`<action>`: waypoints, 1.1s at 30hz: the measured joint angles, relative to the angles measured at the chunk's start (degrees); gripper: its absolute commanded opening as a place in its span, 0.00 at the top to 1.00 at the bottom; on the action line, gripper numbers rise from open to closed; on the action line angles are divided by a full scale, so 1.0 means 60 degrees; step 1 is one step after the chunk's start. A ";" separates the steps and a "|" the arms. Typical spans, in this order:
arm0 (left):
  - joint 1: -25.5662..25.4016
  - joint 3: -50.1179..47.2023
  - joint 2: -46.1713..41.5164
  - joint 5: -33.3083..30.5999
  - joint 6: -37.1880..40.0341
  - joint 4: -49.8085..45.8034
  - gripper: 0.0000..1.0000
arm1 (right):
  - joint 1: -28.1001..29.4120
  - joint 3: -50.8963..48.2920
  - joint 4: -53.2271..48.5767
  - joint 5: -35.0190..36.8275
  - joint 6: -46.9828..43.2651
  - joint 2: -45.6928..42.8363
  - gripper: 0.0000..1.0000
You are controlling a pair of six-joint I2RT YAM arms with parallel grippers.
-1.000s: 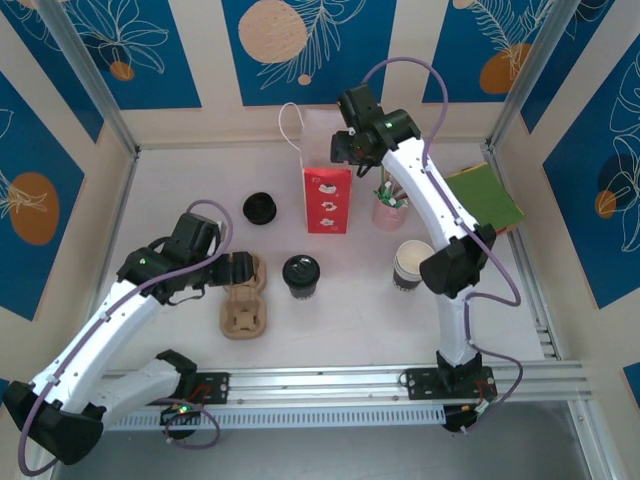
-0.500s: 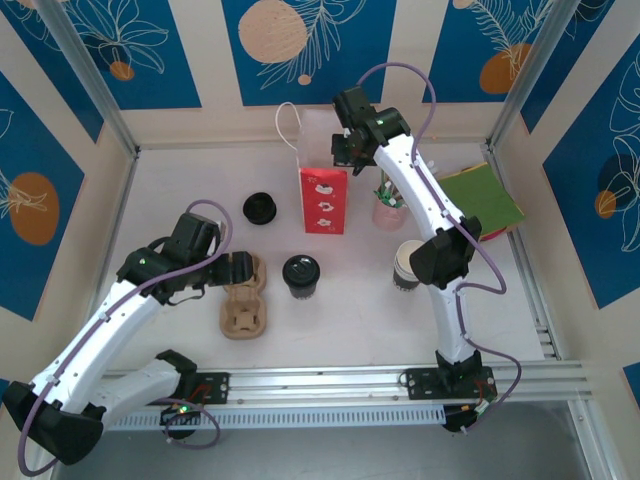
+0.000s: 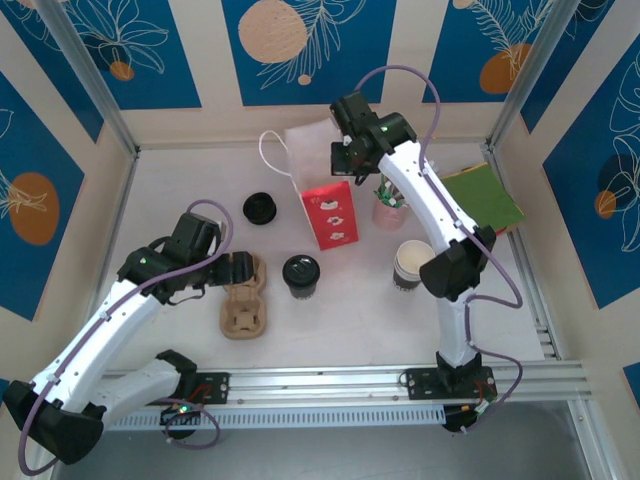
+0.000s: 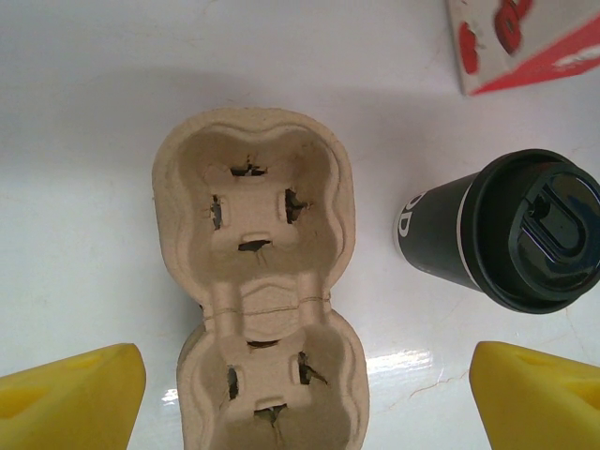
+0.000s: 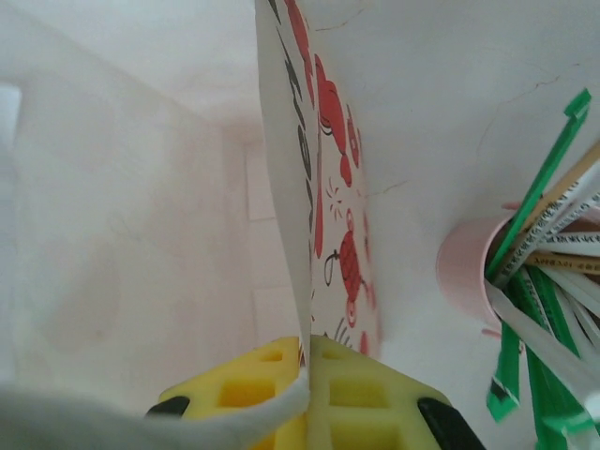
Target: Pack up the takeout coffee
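Note:
I need to pull the bag (image 3: 330, 212), which still leans behind the takeout coffee, back onto the bare tabletop (image 3: 350, 278) beside that cup with my right gripper. Then I need to let go of the bag's top rim.
The takeout coffee (image 3: 301, 273), a cup with a black lid, stands upright at mid-table; the left wrist view has it (image 4: 525, 234) at the right. Behind it the red printed paper bag (image 3: 330, 212) leans, its white mouth spread wide toward the back left. My right gripper (image 3: 347, 158) is shut on the bag's top rim; in the right wrist view the yellow pads (image 5: 307, 375) pinch the bag's wall (image 5: 342, 244). My left gripper (image 3: 238, 271) hangs open over a brown pulp cup carrier (image 3: 245, 297), its yellow fingertips either side of the carrier (image 4: 253, 281) and apart from the cup.
A loose black lid (image 3: 259, 208) lies left of the bag. A pink cup of stirrers (image 3: 389, 207) stands just right of the bag, close to my right gripper, and a lidless paper cup (image 3: 413, 265) in front of it. A green pad (image 3: 485, 197) lies at the far right.
My right gripper closed on the bag's rim. The bag's mouth has spread open and the bag now leans, its handle shifted left. The left arm has not moved.

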 measured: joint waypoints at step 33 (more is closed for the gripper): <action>0.0000 0.0000 0.0171 0.0397 0.0251 0.0138 0.12 | 0.0160 -0.7308 0.1027 -0.0969 0.1588 -0.5778 1.00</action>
